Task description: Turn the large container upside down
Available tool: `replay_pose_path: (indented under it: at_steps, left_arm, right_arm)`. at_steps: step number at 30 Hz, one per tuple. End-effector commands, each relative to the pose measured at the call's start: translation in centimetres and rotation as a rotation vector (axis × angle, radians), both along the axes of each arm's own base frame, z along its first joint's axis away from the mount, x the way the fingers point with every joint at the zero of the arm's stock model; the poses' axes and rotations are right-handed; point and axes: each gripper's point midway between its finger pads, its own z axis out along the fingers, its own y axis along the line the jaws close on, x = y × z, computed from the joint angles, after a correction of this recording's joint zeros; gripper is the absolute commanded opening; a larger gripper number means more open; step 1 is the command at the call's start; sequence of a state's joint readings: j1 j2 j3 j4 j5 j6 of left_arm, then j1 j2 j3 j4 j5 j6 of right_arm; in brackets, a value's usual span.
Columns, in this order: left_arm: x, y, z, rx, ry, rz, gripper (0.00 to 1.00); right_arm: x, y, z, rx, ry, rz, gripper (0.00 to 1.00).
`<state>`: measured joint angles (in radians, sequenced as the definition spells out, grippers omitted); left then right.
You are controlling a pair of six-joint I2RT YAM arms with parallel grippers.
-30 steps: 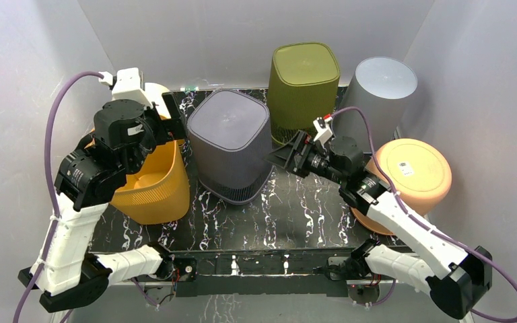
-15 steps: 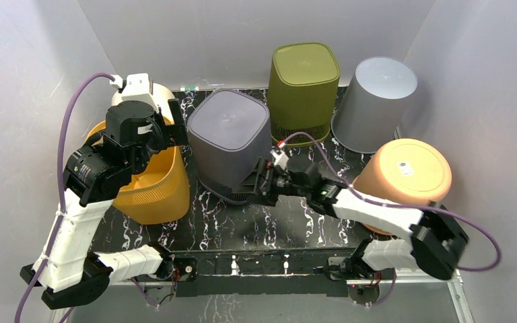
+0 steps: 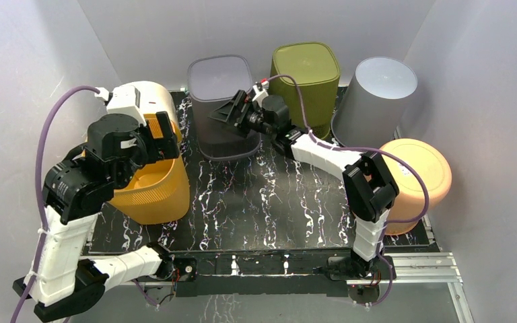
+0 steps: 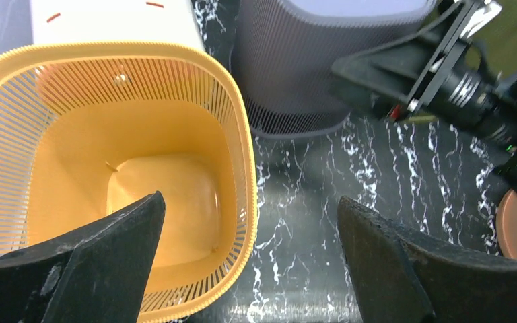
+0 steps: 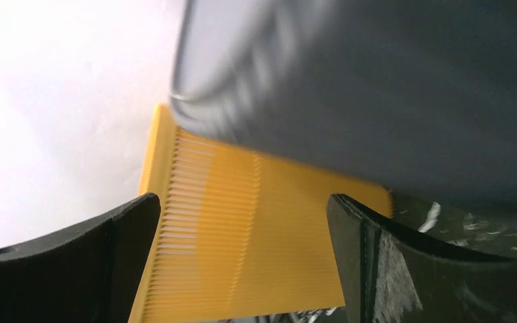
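Next, my left gripper lowers onto the basket's rim beside the open floor, as one open finger already hangs over the basket's opening, the other outside.
The large yellow slatted basket [image 3: 151, 185] stands upright at the left, its mouth open to the top. It fills the left of the left wrist view [image 4: 74, 134]. My left gripper [image 3: 168, 138] is open above the basket's right rim, and its jaws straddle that rim [image 4: 249, 269] without touching it. My right gripper [image 3: 232, 111] is open and empty, stretched far back against the front of the dark grey container [image 3: 219, 101]. In the right wrist view [image 5: 242, 262] the basket's side [image 5: 242, 235] shows between the jaws in the distance.
The dark grey container [image 4: 296, 67] stands bottom up at the back. An olive container [image 3: 304, 81], a light grey bucket [image 3: 377, 94] and a peach round container [image 3: 414, 175] stand bottom up on the right. A white container [image 3: 141, 97] stands behind the basket.
My right arm has swung left and far back, and the dark grey container has moved from the table's middle to the back. My left gripper has shifted slightly over the basket.
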<state>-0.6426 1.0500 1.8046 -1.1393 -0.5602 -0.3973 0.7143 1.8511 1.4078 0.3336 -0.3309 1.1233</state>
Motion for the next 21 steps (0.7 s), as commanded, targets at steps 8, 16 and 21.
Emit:
replay_pose_path:
  at_steps: [8,16,21]
  left_arm:
    - [0.4,-1.4,-6.7,0.074,0.217,0.002,0.98]
    - [1.1,-0.9,-10.8,0.197,0.301,0.023,0.91]
    - [2.0,-3.6,-11.4,0.145,0.317,-0.076,0.63]
  right_arm:
    - [-4.2,-7.1,0.2,-0.135,-0.090,-0.030,0.97]
    - [-9.1,-13.1,-1.3,-0.247,-0.076,-0.107,0.98]
    - [-9.7,-14.8,-2.0,-0.306,-0.068,-0.151,0.98]
